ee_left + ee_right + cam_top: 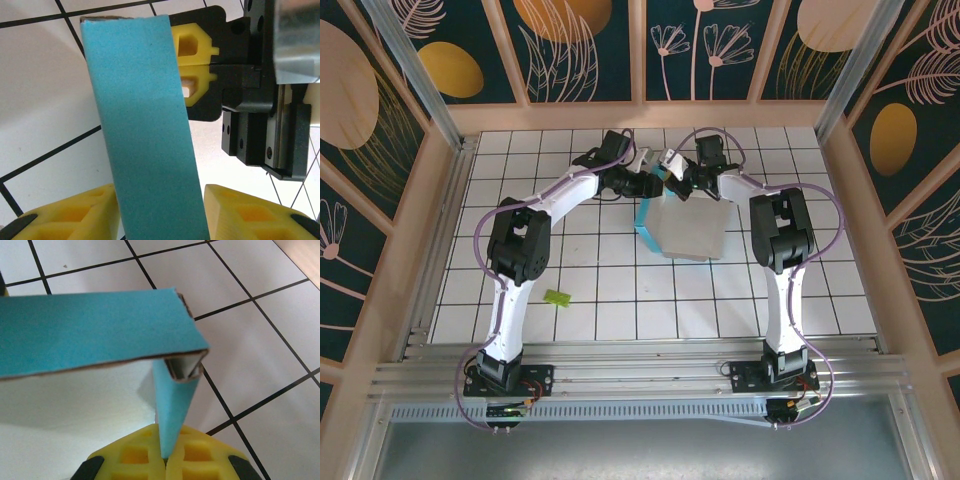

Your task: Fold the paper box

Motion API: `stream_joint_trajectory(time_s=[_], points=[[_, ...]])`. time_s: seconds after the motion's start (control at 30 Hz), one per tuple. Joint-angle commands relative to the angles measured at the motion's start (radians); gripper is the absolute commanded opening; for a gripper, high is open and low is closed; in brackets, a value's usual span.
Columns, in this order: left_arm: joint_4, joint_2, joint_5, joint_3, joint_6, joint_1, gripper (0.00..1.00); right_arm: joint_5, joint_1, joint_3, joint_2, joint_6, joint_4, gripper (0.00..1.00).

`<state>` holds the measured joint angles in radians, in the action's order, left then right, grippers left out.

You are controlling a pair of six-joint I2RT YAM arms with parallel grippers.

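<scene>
My right gripper draws its pinched flap back toward the box side's near end (648, 239) next, turning the box, and releases the flap. This corner of the box stands folded.
The paper box (692, 228) lies partly folded on the tiled table, white side up, with a turquoise side wall (645, 225) raised along its left edge. In the right wrist view a turquoise flap (175, 405) at the box's corner is pinched between the yellow fingers of my right gripper (167, 458), which is shut on it. In the left wrist view a turquoise strip (145, 130) stands upright between the spread fingers of my left gripper (161, 196); a gap shows at the right finger (240, 210). Both grippers meet at the box's far left corner (660, 183).
A small lime-green scrap (557, 297) lies on the tiles near the left arm. Wooden walls (410, 230) border the table on three sides. A metal rail (640, 375) runs along the near edge by the arm bases.
</scene>
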<state>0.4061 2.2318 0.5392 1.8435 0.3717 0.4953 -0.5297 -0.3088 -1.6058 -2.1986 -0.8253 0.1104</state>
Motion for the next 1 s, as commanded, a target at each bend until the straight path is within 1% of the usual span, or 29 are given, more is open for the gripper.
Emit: stream_joint_trajectory(time_s=[0.0,0.07,0.17,0.23,0.27,0.3,0.37,0.4,0.53,0.6,0.7,0.83,0.9,0.97], points=[[-0.014,-0.058,-0.007,-0.041,0.007,0.012,0.47,0.048,-0.015,0.006,-0.013,-0.032,0.074,0.00],[-0.050,-0.138,-0.040,-0.098,0.009,0.012,0.54,0.066,-0.001,0.028,0.034,-0.071,0.083,0.00],[-0.152,-0.309,-0.059,-0.233,0.041,0.003,0.70,0.070,0.029,0.055,0.123,-0.158,0.127,0.00],[-0.223,-0.449,-0.077,-0.336,0.070,-0.007,0.81,0.096,0.040,0.051,0.182,-0.220,0.184,0.00],[-0.252,-0.507,-0.087,-0.386,0.077,-0.008,0.84,0.111,0.041,0.040,0.202,-0.249,0.216,0.00],[-0.286,-0.599,-0.109,-0.441,0.081,-0.009,0.86,0.132,0.040,0.021,0.222,-0.285,0.261,0.00],[-0.354,-0.745,-0.159,-0.566,0.094,-0.009,0.89,0.185,0.031,-0.017,0.250,-0.348,0.333,0.00],[-0.388,-0.823,-0.195,-0.630,0.097,-0.009,0.89,0.231,0.017,-0.034,0.261,-0.399,0.370,0.00],[-0.463,-1.091,-0.387,-0.859,0.105,-0.009,0.90,0.527,-0.092,-0.096,0.249,-0.664,0.541,0.00],[-0.504,-1.197,-0.452,-0.968,0.105,-0.009,0.92,0.638,-0.143,-0.093,0.239,-0.744,0.581,0.00],[-0.531,-1.310,-0.508,-1.073,0.097,-0.009,0.97,0.750,-0.226,-0.060,0.224,-0.822,0.626,0.00],[-0.483,-1.377,-0.515,-1.138,0.091,-0.009,0.97,0.820,-0.359,0.110,0.219,-0.876,0.542,0.00],[-0.455,-1.403,-0.512,-1.158,0.097,-0.009,0.97,0.849,-0.407,0.205,0.208,-0.881,0.420,0.00],[-0.436,-1.432,-0.509,-1.178,0.104,-0.009,0.97,0.855,-0.434,0.279,0.195,-0.888,0.324,0.00]])
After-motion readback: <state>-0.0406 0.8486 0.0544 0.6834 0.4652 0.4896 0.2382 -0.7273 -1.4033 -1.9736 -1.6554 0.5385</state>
